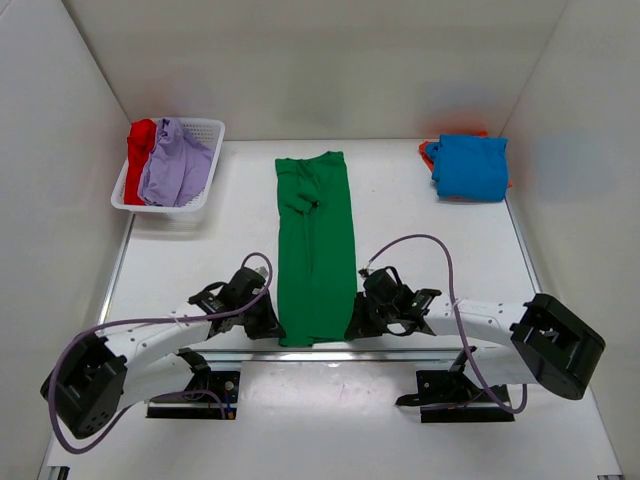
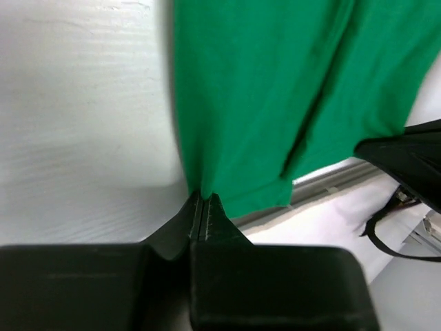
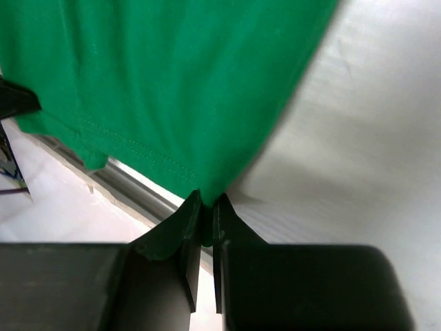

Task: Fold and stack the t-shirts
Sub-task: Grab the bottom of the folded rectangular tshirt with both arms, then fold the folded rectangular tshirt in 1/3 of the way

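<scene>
The right gripper rises next and carries the green t-shirt's hem corner outward, then will let it drop from above onto the t-shirt's middle part (image 1: 340, 227), which lies outward of the gripper.
The green t-shirt (image 1: 316, 250) lies in a long narrow strip down the middle of the table, collar at the far end. My left gripper (image 1: 272, 326) is shut on its near left corner (image 2: 200, 181), cloth pinched between the fingertips. On the opposite side my right gripper (image 1: 356, 326) is shut on the near right corner (image 3: 207, 186). A folded blue t-shirt (image 1: 470, 167) rests on an orange-red one at the back right. Red (image 1: 137, 158) and lavender (image 1: 175, 168) t-shirts hang out of the white basket (image 1: 210, 130) at the back left.
The table's near edge, a metal rail (image 2: 331, 181), runs just under the green shirt's hem. White walls close the table in on the left, back and right. Purple cables loop over both arms.
</scene>
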`<state>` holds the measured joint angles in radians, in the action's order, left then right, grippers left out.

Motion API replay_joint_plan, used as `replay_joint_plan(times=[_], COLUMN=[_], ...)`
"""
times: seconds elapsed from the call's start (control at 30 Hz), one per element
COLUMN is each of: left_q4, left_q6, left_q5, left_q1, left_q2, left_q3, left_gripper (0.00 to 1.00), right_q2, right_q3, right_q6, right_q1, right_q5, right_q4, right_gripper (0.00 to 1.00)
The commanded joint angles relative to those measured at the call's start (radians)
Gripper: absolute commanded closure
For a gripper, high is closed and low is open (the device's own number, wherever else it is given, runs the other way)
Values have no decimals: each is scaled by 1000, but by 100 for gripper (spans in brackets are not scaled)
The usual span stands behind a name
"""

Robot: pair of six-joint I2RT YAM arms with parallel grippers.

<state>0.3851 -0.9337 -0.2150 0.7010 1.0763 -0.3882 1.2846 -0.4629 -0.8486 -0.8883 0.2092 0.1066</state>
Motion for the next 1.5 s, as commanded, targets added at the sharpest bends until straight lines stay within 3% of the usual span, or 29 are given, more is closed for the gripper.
replay_joint_plan(times=[0.0,0.23,0.43,0.7,1.0,1.03,1.1,1.17,1.27,1.33,1.47], left_q4=[37,51,58,-47,-121,-129,-137,-163,-210,-230,-255], left_q6=[-13,-43,38,125,174,170,156,125,92,85,81], left_q5=[2,-55,-115,-216,-221,-221,-248,-251,-235,-231,-236], left_q1=[8,58,-70,-323,-458,-465,-488,-508,-518,-526,-514], left_q2=[-58,-84,-29,214,674,723,790,823,775,725,611], left_q3=[3,17,-170,-391,-745,-797,-876,-896,-832,-778,-606], left_gripper=[100,100,100,100,100,92,64,60,49,47,49], right_q2=[-30,-85,-50,180,583,614,715,740,720,656,530], right_q3=[26,-16,-233,-528,-942,-979,-1121,-1177,-1163,-1085,-858], right_q6=[2,42,198,396,553,574,589,595,583,572,514], right_q1=[-17,-17,106,383,543,558,572,586,600,598,591], right_q5=[30,102,191,315,332,322,314,286,256,223,205], right_q4=[61,171,330,380,442,461,493,493,469,450,357], right_gripper=[100,100,100,100,100,98,84,64,45,40,39])
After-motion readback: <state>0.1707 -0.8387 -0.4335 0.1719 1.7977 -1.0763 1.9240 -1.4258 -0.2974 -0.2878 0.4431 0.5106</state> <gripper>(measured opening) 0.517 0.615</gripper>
